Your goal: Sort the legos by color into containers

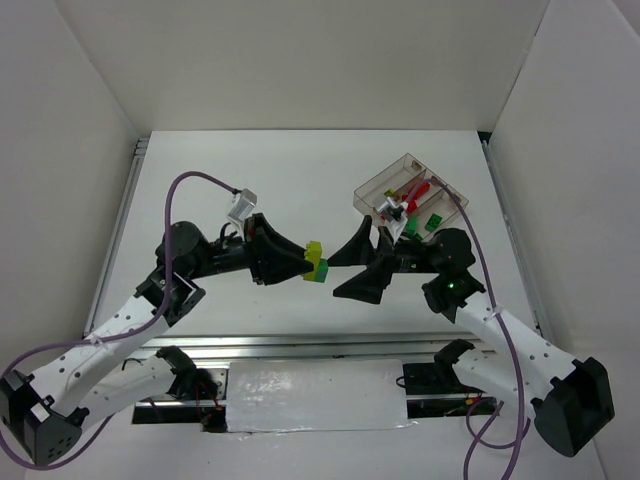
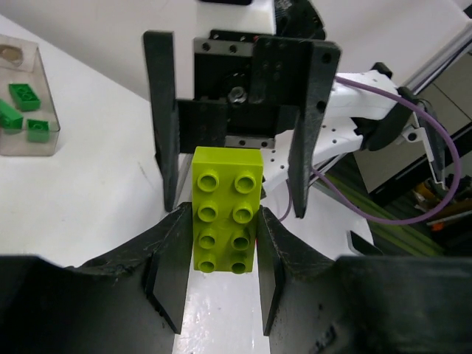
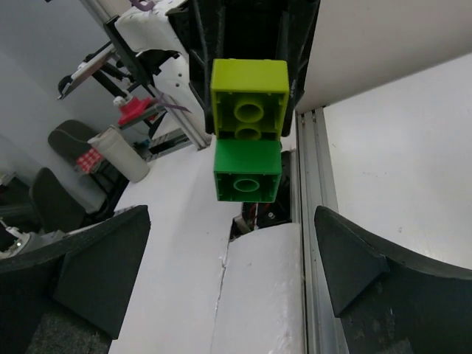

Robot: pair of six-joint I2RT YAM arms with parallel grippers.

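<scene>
Once my right gripper has pulled the green lego off, the yellow-green lego should go outward in my left gripper, rightward in the top view, over the container (image 1: 381,189) clear of red and green. Then it will be lowered and released.
My left gripper (image 1: 303,262) is shut on a yellow-green lego (image 1: 314,250) with a green lego (image 1: 319,270) stuck to it, held above the table's middle. In the left wrist view the yellow-green lego (image 2: 226,210) sits between my fingers (image 2: 177,251). My right gripper (image 1: 334,278) is open and empty. It faces the stack from the right, a short gap away. The right wrist view shows the yellow-green lego (image 3: 249,96) on the green one (image 3: 247,173), beyond my open fingers (image 3: 103,258). The containers (image 1: 385,180) stand at the back right, holding red (image 1: 418,193) and green legos (image 1: 436,220).
White walls close in the table on the left, back and right. A metal rail (image 1: 300,345) runs along the near edge between the arm bases. A corner of the containers (image 2: 44,144) with green legos (image 2: 22,96) shows in the left wrist view.
</scene>
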